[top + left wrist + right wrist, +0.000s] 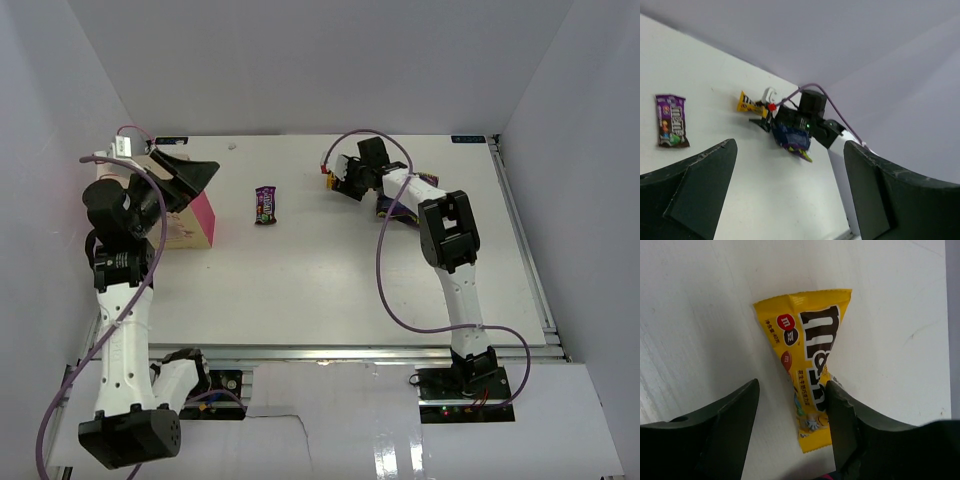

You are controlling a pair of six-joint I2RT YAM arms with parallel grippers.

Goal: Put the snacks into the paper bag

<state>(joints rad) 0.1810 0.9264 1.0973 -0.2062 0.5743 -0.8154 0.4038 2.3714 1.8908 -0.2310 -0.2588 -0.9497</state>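
Note:
Next, my left gripper moves down and across to the top end of the yellow candy packet, below and to the gripper's right in the top view, far from the paper bag.
The paper bag [200, 224], beige with a pink side panel, stands at the far left; my left gripper [188, 176] is open just above it and hides its top. A dark purple candy packet [265, 204] lies flat right of the bag and also shows in the left wrist view [671, 121]. My right gripper [792, 390] is open and low over a yellow candy packet [807, 360], its jaws straddling the packet's near end, the right finger [840, 410] over its edge. The dark blue snack bag [792, 139] lies under the right arm.
The table's back edge meets a white wall close behind the right gripper [342, 180]. The right arm's purple cable [380, 260] loops over the table's middle right. White side walls close in on both sides.

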